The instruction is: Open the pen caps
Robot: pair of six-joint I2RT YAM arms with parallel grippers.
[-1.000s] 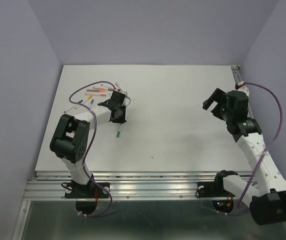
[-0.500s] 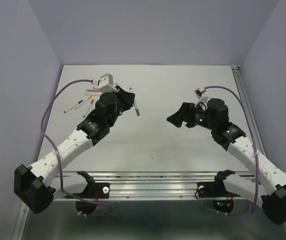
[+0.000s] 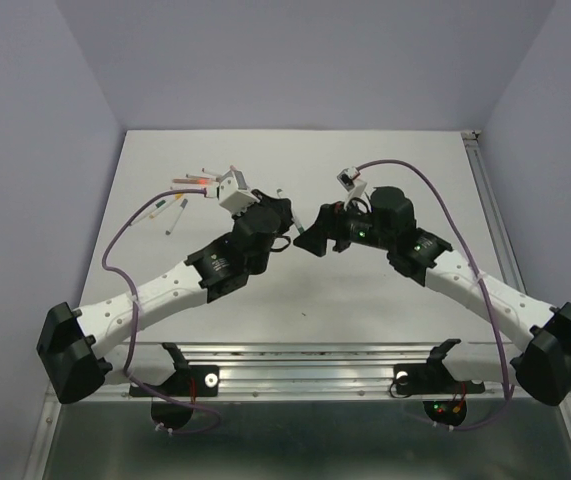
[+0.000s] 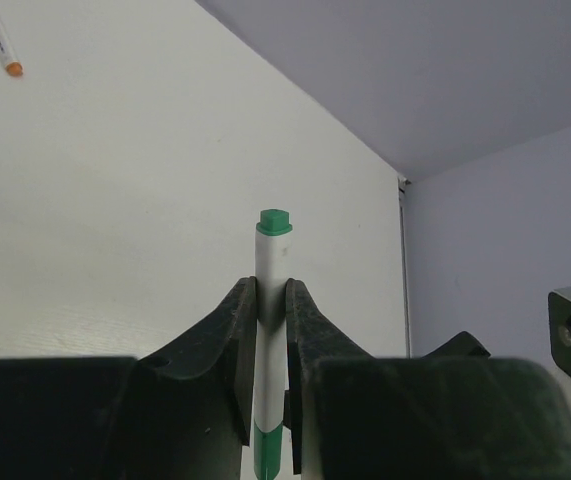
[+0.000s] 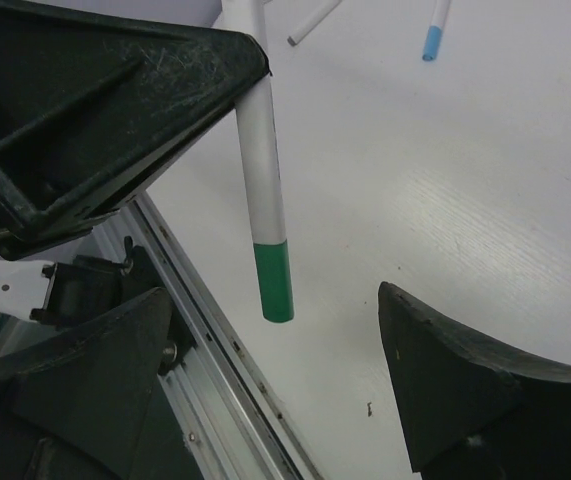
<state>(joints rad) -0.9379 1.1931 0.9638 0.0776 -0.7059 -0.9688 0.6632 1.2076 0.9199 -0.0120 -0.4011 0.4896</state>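
My left gripper will next move outward and down, fingers turning toward the table, and release the pen on the bare table, as that spot is clear of pens.
My left gripper [image 4: 271, 282] is shut on the white body of a pen [image 4: 270, 262] and holds it up over the middle of the table. A green end [image 4: 274, 221] pokes out past the fingertips. In the right wrist view the same pen hangs down from the left gripper and ends in a green pen cap [image 5: 273, 282]. My right gripper [image 5: 275, 300] is open, its two fingers standing wide on either side of that cap without touching it. From above, the left gripper [image 3: 283, 213] and right gripper [image 3: 310, 238] meet tip to tip.
Several other pens [image 3: 180, 195] lie scattered at the back left of the white table [image 3: 385, 170]. A blue-capped pen [image 5: 432, 40] and an orange-tipped pen [image 4: 3, 45] lie flat. The aluminium rail [image 3: 305, 360] runs along the near edge.
The left arm has lifted the green pen off the table and carried it to the middle. The right arm has swung in from the right to meet it, jaws narrowing slightly.
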